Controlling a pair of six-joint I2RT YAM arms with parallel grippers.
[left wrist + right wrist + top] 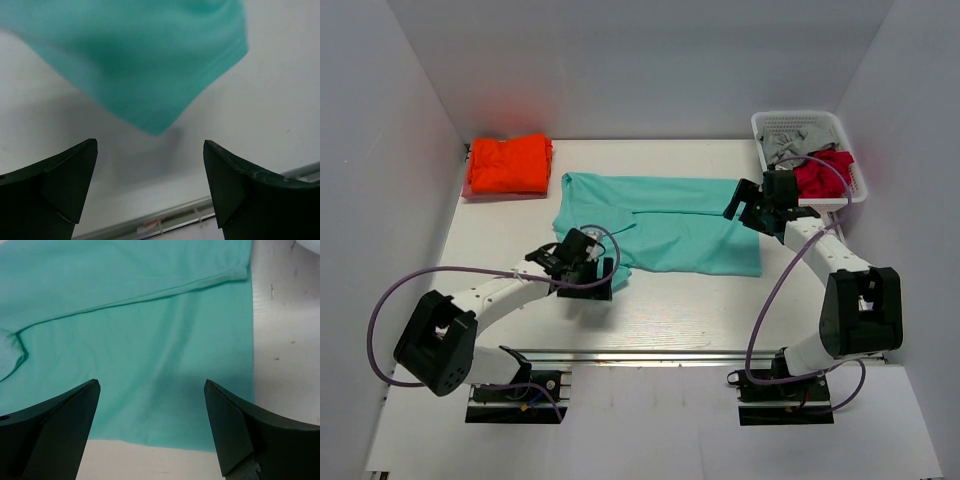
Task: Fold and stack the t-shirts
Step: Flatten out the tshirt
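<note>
My left gripper lowers toward the table next and turns so its open fingers straddle the shirt's near corner, which still lies ahead of them.
The mint-teal t-shirt [665, 222] lies spread across the middle of the table, partly folded along its length. My left gripper [601, 277] is open and empty just off the shirt's near-left corner. In the left wrist view that corner [150, 65] lies blurred ahead of the open gripper [150, 145], apart from the fingers. My right gripper [741, 204] is open and empty over the shirt's right end. In the right wrist view the gripper [152, 385] hovers above the teal cloth [140, 330] near its edge. The orange t-shirt [508, 163] lies folded at the back left.
A white basket [798, 116] stands at the back right, holding a grey cloth [785, 145] and a red cloth [823, 172]. White walls enclose the table on three sides. The metal rail [175, 216] of the table's near edge shows below the left fingers.
</note>
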